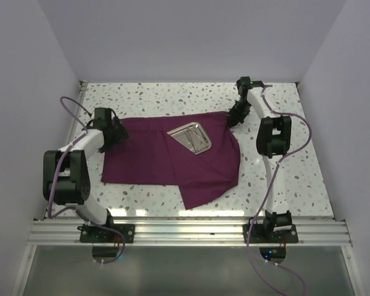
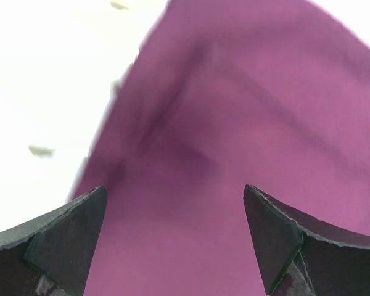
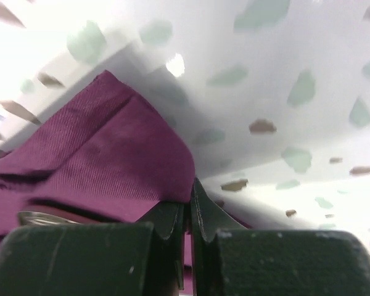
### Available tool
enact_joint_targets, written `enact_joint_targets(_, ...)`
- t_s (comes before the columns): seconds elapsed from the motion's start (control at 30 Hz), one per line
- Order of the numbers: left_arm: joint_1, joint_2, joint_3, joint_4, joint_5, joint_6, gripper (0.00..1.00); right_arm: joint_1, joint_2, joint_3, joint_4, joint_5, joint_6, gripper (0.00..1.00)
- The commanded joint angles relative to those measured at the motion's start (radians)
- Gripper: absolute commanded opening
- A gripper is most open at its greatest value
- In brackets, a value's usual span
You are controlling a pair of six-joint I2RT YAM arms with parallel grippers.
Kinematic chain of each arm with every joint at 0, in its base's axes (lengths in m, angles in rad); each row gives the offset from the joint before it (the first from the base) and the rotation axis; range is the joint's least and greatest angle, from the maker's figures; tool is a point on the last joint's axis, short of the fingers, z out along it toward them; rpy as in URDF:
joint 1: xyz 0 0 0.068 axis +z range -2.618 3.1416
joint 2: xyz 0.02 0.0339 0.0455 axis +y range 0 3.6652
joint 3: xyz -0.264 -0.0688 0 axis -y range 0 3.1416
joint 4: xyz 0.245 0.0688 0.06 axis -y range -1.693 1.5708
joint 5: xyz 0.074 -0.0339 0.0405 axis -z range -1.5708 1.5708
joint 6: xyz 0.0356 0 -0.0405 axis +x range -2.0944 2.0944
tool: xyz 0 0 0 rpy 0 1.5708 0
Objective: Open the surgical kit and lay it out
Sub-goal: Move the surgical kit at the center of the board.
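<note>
My right gripper will next pull the cloth's pinched corner outward onto the bare part of the table and let go of it, because the cloth ends short of the back wall.
The dark purple cloth wrap (image 1: 148, 161) lies spread over the middle of the table, with its near right corner folded over. On it, right of centre, rests the small steel tray (image 1: 190, 136) with thin steel instruments in it. My left gripper (image 1: 118, 132) is open, low over the cloth's far left corner; in the left wrist view the cloth (image 2: 234, 123) fills the gap between its fingertips (image 2: 80, 216). My right gripper (image 1: 232, 119) is shut on the cloth's far right corner; in the right wrist view purple fabric (image 3: 111, 160) is pinched between the jaws of my right gripper (image 3: 191, 192).
The speckled table (image 1: 283, 123) has white walls on the left, back and right. A metal rail (image 1: 185, 231) with both arm bases runs along the near edge. A sliver of the tray's rim (image 3: 37, 217) shows under a cloth fold.
</note>
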Motion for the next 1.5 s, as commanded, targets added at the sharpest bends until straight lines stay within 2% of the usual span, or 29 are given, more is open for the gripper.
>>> enact_joint_targets(0.0,0.015,0.092,0.142,0.051,-0.097,0.009,0.95,-0.093,0.105,0.027,0.321,0.126,0.065,0.00)
enact_joint_targets(0.17,0.061,0.253,0.256,0.052,-0.118,0.040,0.95,-0.126,0.147,0.053,0.355,0.072,0.055,0.00)
enact_joint_targets(0.47,0.075,0.464,0.386,0.115,0.063,0.054,0.93,-0.128,0.162,0.045,0.378,0.048,0.048,0.00)
enact_joint_targets(0.57,0.055,0.502,0.435,0.170,0.114,0.046,0.91,-0.126,0.154,0.022,0.388,0.043,0.053,0.00)
enact_joint_targets(0.7,0.022,0.583,0.532,0.164,0.188,0.031,0.89,-0.126,0.141,-0.007,0.402,0.043,0.056,0.00)
enact_joint_targets(0.8,0.008,0.633,0.587,0.153,0.206,0.016,0.83,-0.126,0.141,-0.013,0.399,0.043,0.053,0.00)
enact_joint_targets(0.9,0.003,0.654,0.597,0.156,0.226,0.003,0.72,-0.126,0.141,-0.018,0.398,0.044,0.054,0.00)
enact_joint_targets(0.93,0.001,0.659,0.598,0.156,0.234,0.002,0.65,-0.126,0.139,-0.018,0.399,0.044,0.056,0.00)
enact_joint_targets(1.03,0.003,0.656,0.590,0.140,0.266,0.000,0.58,-0.126,0.136,-0.021,0.393,0.041,0.059,0.00)
enact_joint_targets(1.1,0.003,0.630,0.560,0.135,0.271,0.011,0.58,-0.154,0.131,-0.029,0.392,0.041,0.058,0.00)
enact_joint_targets(1.17,0.001,0.598,0.531,0.120,0.274,0.035,0.63,-0.156,0.119,-0.047,0.393,0.043,0.056,0.00)
enact_joint_targets(1.2,0.003,0.590,0.529,0.103,0.281,0.051,0.69,-0.156,0.113,-0.056,0.396,0.044,0.054,0.00)
enact_joint_targets(1.3,0.003,0.556,0.512,0.051,0.252,0.098,0.80,-0.156,0.096,-0.087,0.398,0.049,0.050,0.00)
enact_joint_targets(1.33,0.003,0.535,0.506,0.048,0.237,0.118,0.87,-0.156,0.090,-0.101,0.402,0.049,0.048,0.00)
enact_joint_targets(1.47,0.017,0.498,0.500,0.023,0.140,0.158,0.92,-0.156,0.072,-0.121,0.399,0.051,0.038,0.00)
